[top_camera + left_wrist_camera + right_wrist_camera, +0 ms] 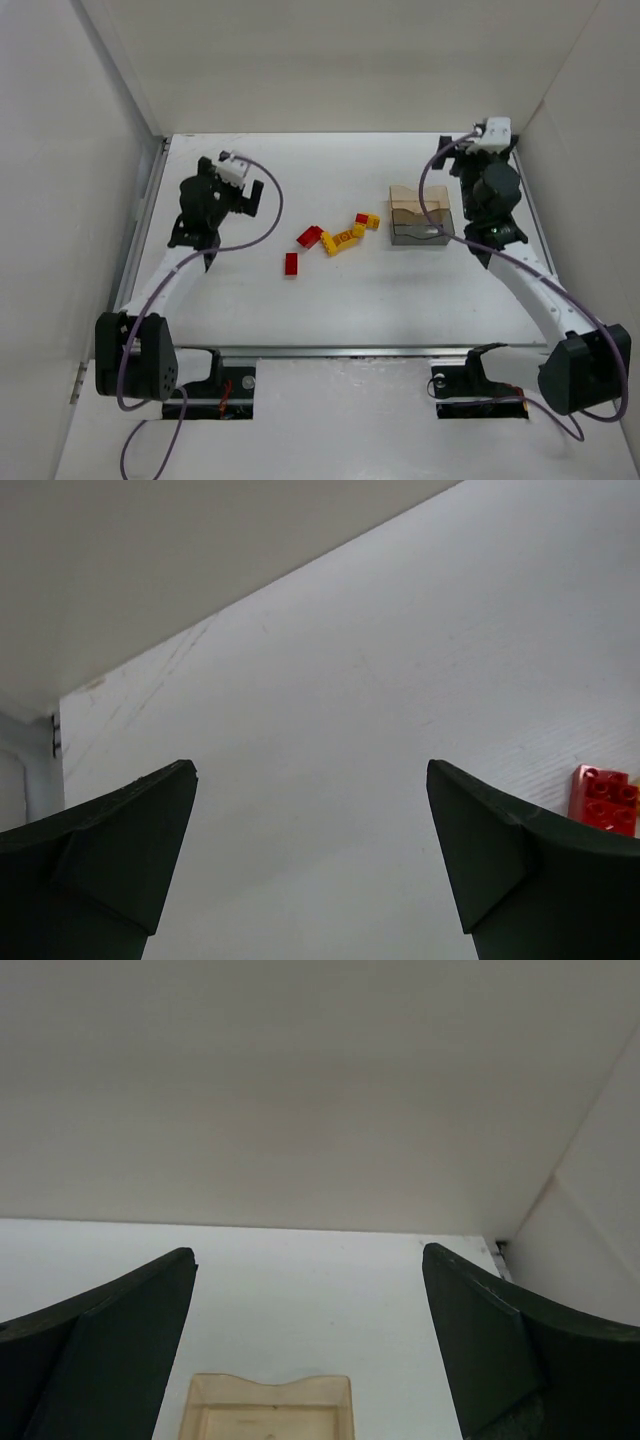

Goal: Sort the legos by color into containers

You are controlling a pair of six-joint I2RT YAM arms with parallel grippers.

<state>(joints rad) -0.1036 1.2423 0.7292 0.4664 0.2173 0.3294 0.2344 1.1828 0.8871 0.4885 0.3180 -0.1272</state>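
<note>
My left gripper moves down and to the right in the top view next, turning its fingers astride the long red lego (309,237) (603,800) because it lies slanted.
Several tiny red and yellow legos lie loose mid-table: three red ones and a few yellow ones (372,222). The tan tray (413,197) adjoins the clear greyish tray (421,233) to their right. My left gripper (252,195) is open and empty, left of the legos. In the left wrist view (310,780) a red lego (603,798) shows at the right edge. My right gripper (448,162) is open and empty beside the trays. The right wrist view (308,1260) shows the tan tray (268,1407) low between the fingers.
White walls close in the table at the back and both sides. A metal rail (140,215) runs along the left edge. Both arm bases (135,355) sit at the near edge.
</note>
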